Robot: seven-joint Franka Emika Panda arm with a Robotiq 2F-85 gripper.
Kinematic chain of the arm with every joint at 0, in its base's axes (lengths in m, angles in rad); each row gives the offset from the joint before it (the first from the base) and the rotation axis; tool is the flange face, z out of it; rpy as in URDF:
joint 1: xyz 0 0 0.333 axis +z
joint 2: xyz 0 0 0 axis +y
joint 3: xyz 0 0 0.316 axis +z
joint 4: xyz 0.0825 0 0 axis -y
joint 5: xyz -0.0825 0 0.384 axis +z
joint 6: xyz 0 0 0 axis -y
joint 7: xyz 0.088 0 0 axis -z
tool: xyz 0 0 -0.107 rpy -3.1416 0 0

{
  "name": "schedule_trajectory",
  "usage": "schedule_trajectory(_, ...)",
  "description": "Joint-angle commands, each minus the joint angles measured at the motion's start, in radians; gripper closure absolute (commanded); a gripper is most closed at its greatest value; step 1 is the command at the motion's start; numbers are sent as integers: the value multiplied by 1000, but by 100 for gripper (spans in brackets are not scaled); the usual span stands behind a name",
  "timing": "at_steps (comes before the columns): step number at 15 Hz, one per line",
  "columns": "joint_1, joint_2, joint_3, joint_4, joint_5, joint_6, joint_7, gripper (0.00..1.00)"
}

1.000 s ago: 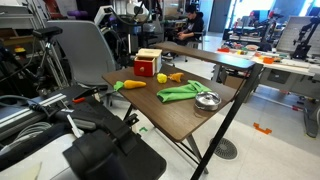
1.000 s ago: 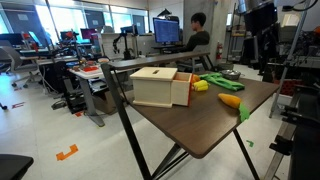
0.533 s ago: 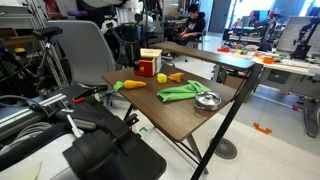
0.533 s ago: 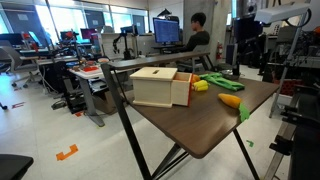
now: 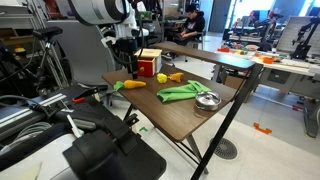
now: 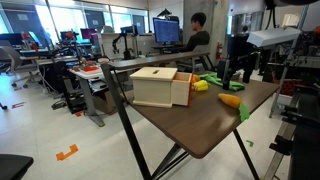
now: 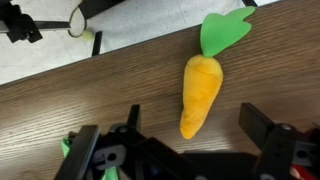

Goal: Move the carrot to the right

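Observation:
My gripper is still above the carrot, with nothing between its open fingers. It should move almost straight down next and then close around both sides of the carrot's orange body (image 5: 132,85) (image 7: 201,84).
The carrot (image 7: 200,90) is orange-yellow with a green leaf tip and lies flat on the brown table. In the wrist view its pointed end lies between my open fingers (image 7: 262,125), with the leaf end pointing away. My gripper (image 7: 195,135) is open and empty, just above it. In both exterior views the gripper (image 5: 127,66) (image 6: 237,76) hangs over the carrot (image 5: 130,85) (image 6: 230,100), which lies near the table's edge.
A wooden box (image 5: 148,62) (image 6: 160,87) stands on the table, with a small yellow item (image 5: 162,77) and a shorter orange piece (image 5: 176,76) beside it. A green cloth (image 5: 183,92) and a metal bowl (image 5: 207,100) lie further along. Chairs and desks surround the table.
The arm has come down into both exterior views and now hangs over the carrot. The carrot and the other things have not moved.

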Motion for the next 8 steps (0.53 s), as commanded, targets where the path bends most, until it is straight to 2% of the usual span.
schedule_trajectory(1,50,45,-36,-17,21,120,0,0)
schedule_trajectory(3,64,66,-39,-28,37,166,-16,0)
schedule_trajectory(4,72,75,-42,-31,43,185,-23,17)
schedule_trajectory(8,103,93,-57,-40,62,225,-40,50)
